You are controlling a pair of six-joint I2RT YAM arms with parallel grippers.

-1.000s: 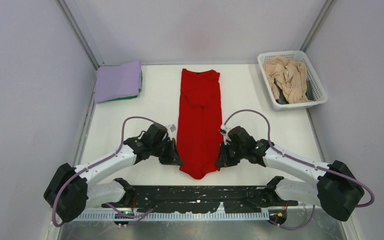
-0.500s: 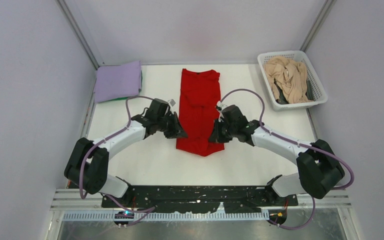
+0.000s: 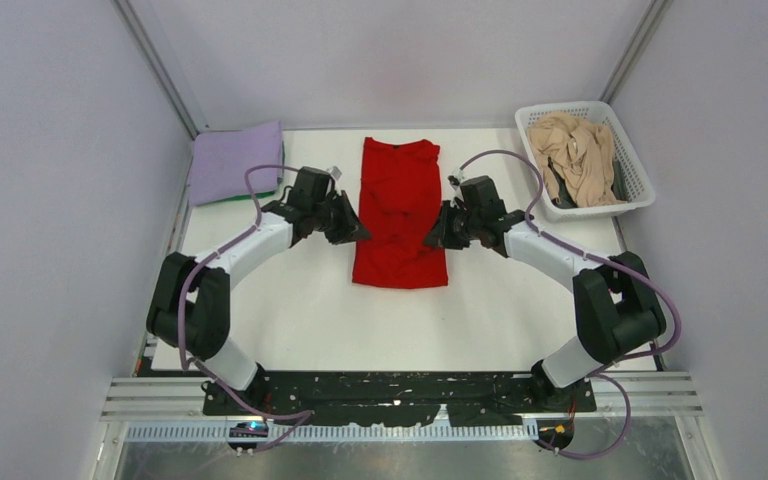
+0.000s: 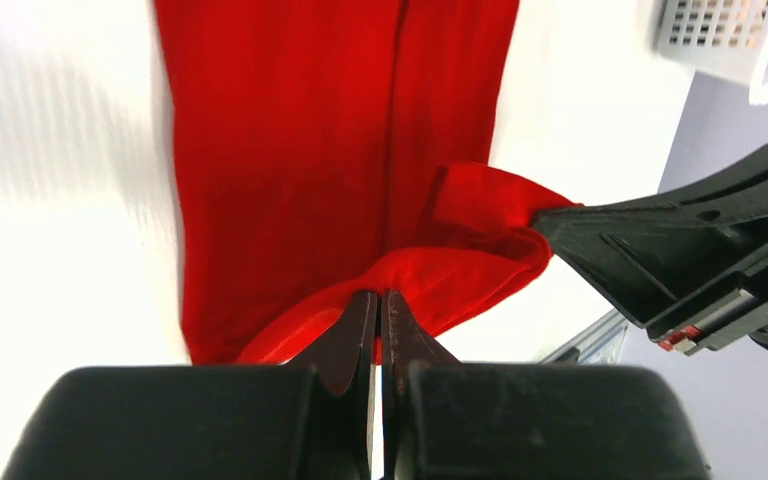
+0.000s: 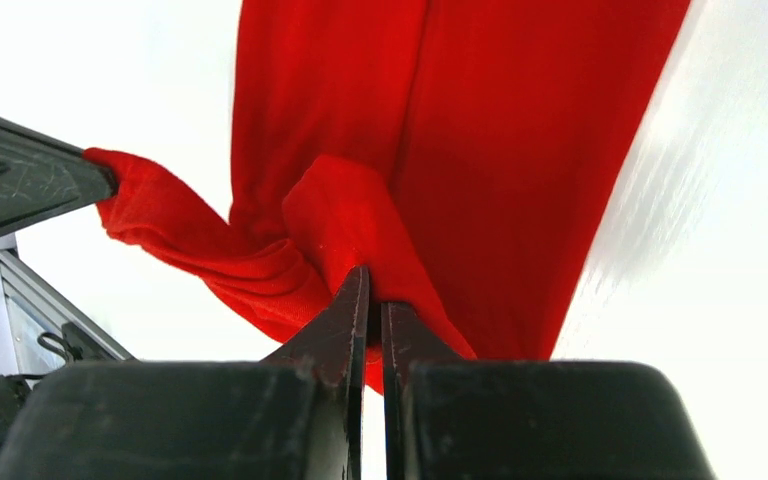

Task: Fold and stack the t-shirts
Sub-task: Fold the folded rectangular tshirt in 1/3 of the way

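My right gripper will move the shirt's raised hem corner outward, lower it at the far half's basket-side edge and let go, because that edge is outward and below.
The red t-shirt lies as a narrow strip down the middle of the table, its near end lifted and doubled back over itself. My left gripper is shut on the left corner of that lifted hem. My right gripper is shut on the right corner. Both hold the hem above the shirt's middle. A folded lavender t-shirt sits at the back left, with a green t-shirt's edge showing under it. A beige t-shirt is crumpled in the basket.
The white lattice basket stands at the back right corner. Grey walls close in the table on three sides. Bare white tabletop lies between the shirt and the arm bases.
Both grippers have carried the red shirt's near hem away from the bases toward the far end. The visible strip has grown shorter as it doubles over.
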